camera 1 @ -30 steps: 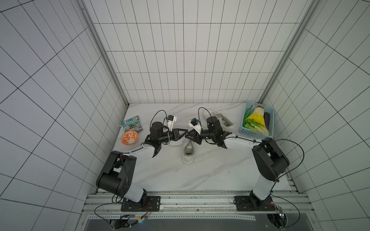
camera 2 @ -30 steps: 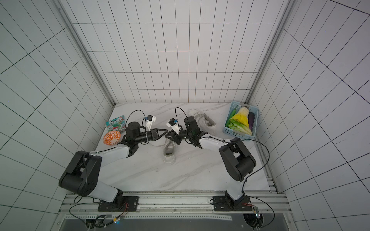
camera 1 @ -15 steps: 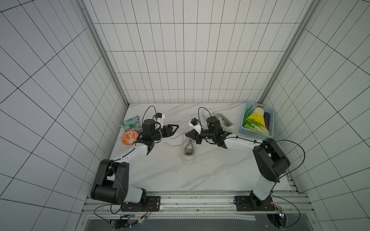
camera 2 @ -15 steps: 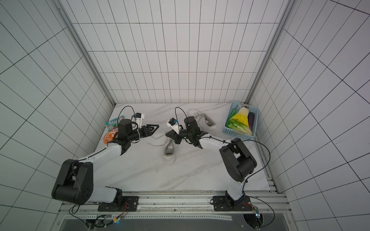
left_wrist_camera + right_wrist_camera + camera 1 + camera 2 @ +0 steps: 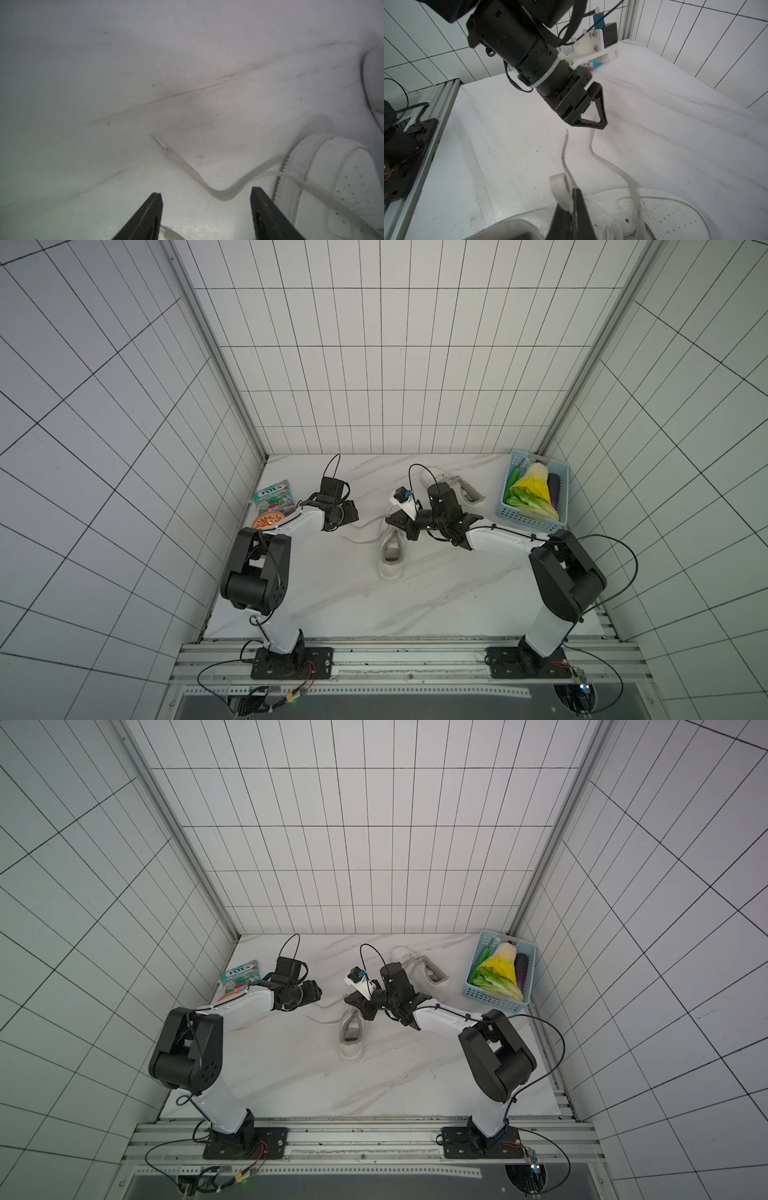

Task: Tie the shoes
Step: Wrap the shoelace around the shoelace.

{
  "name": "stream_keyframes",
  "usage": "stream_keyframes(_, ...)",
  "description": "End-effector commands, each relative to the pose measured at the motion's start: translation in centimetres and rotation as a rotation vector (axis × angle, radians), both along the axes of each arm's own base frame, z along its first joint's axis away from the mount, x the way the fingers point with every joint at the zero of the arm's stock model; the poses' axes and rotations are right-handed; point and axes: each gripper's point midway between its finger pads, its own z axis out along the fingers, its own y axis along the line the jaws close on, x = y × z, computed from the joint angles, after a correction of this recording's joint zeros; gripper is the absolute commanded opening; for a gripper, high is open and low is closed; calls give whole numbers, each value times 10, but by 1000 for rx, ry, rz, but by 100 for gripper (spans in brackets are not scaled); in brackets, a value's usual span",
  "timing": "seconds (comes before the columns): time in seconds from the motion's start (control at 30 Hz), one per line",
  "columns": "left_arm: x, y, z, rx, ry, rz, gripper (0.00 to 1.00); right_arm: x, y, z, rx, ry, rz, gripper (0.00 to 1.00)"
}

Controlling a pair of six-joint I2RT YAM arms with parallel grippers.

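Note:
My left gripper lowers onto the part of the lace behind its tip (image 5: 187,166) and closes next, since the greyish-white lace is slack on the tabletop, its tip loose.
One white shoe (image 5: 390,549) (image 5: 351,1036) lies mid-table with its toe toward the back; the other shoe (image 5: 467,494) (image 5: 430,974) rests behind my right arm. My right gripper (image 5: 394,521) (image 5: 574,194) hovers over the near shoe's tongue, shut on a folded loop of lace (image 5: 560,187). Two loose lace ends (image 5: 593,149) trail across the table to the left. My left gripper (image 5: 353,514) (image 5: 205,199) is open just left of the shoe's toe (image 5: 332,176). A slack lace (image 5: 187,166) lies on the table ahead of its fingers (image 5: 154,207), untouched.
A blue basket (image 5: 528,523) of vegetables stands at the back right. A picture book (image 5: 274,498) and an orange patterned disc (image 5: 268,521) lie by the left wall, close behind my left arm. The metal rail (image 5: 395,659) borders the front.
My left gripper has opened, let go of the lace and pulled back to the left, away from the shoe. My right gripper stays shut on the loop, hardly moved.

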Motion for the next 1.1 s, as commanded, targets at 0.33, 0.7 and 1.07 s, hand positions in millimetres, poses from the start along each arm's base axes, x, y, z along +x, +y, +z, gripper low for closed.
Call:
stream_keyframes(0.33,11,2,-33,226,106,129,58,-9,5,4,-3,-41,7,0)
stream_keyframes(0.7,7,-11,-61,275,159,98,43,-8,4,3,-6,-60,-16,0)
stream_keyframes(1.07,19,-27,-8,58,-59,41,0,-6,2,4,-2,-58,-34,0)
